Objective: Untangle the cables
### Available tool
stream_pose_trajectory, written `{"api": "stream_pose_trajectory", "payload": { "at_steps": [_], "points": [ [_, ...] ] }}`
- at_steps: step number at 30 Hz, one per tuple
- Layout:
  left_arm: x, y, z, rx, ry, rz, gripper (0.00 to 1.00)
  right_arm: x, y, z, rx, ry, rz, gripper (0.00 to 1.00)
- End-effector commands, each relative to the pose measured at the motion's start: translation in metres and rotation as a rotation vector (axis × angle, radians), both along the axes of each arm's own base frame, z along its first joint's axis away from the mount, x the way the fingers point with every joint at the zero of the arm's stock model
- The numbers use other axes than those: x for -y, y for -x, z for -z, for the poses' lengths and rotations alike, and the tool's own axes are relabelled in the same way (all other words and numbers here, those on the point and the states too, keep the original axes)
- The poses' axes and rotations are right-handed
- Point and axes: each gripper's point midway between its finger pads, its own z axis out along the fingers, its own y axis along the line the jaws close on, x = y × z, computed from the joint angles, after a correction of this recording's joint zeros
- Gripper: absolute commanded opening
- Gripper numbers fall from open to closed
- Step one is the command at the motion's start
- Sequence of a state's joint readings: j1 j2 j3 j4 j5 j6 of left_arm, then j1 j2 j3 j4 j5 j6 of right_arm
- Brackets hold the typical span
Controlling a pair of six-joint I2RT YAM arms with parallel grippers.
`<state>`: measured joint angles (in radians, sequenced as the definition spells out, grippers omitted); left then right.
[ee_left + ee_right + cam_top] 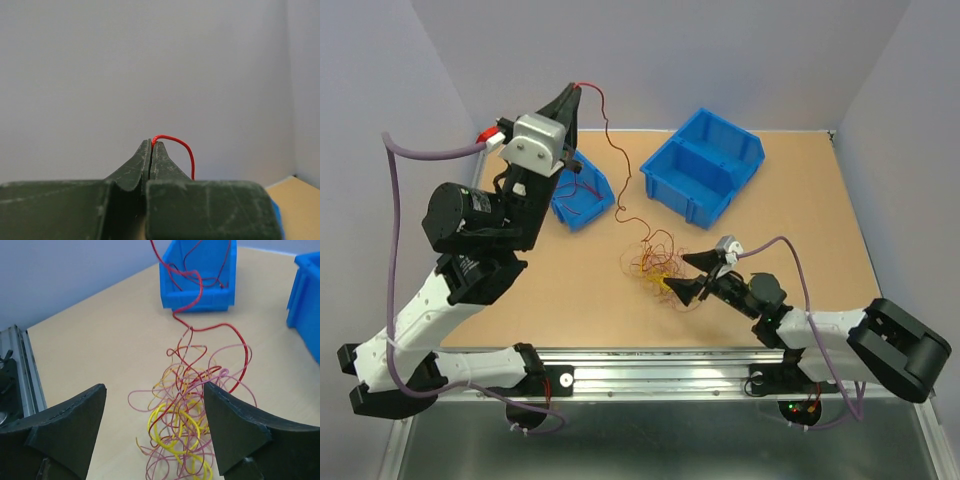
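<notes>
My right gripper moves outward past the tangle toward the small blue bin next, onto the red cable where it runs single (636, 219) (190, 306).
A palm-sized tangle of thin red, pink and yellow cables (655, 265) lies on the tan table; it shows close up in the right wrist view (192, 420). One red cable (613, 150) runs up from the tangle to my left gripper (574, 92), which is raised high and shut on its end (172, 142). My right gripper (692, 275) is open just right of the tangle, low over the table, its fingers (75, 425) short of the tangle and above it, with nothing between them.
A small blue bin (582, 195) holding loose red wire stands under the left arm; it also shows in the right wrist view (197, 277). A larger two-part blue bin (705, 165) stands at the back. The table's metal rail (650, 365) runs along the near edge.
</notes>
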<state>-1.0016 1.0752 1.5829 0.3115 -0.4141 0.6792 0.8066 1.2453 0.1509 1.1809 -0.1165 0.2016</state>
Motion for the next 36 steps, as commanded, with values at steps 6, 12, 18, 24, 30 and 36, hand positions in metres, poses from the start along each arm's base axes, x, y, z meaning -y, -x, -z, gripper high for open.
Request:
{"api": "stream_pose_trajectory", "payload": {
  "at_steps": [6, 12, 18, 24, 30, 36],
  "points": [
    [0.014, 0.033, 0.011, -0.028, 0.080, 0.275, 0.00, -0.029, -0.023, -0.063, 0.183, 0.071, -0.034, 0.84],
    [0.008, 0.039, 0.003, -0.028, 0.094, 0.290, 0.00, -0.063, -0.044, -0.092, 0.297, 0.104, -0.087, 0.84],
    [0.003, 0.042, -0.005, -0.029, 0.107, 0.295, 0.00, -0.100, -0.069, -0.108, 0.353, 0.120, -0.138, 0.84],
    [-0.006, 0.041, -0.010, -0.032, 0.119, 0.263, 0.00, -0.123, -0.093, -0.092, 0.331, 0.146, -0.134, 0.67],
    [-0.019, 0.024, -0.001, -0.058, 0.112, 0.123, 0.00, -0.119, -0.076, -0.099, 0.326, 0.118, -0.185, 0.01],
    [-0.033, -0.031, 0.020, -0.082, 0.077, -0.024, 0.00, -0.092, -0.023, -0.120, 0.322, 0.040, -0.288, 0.01]
  ]
}}
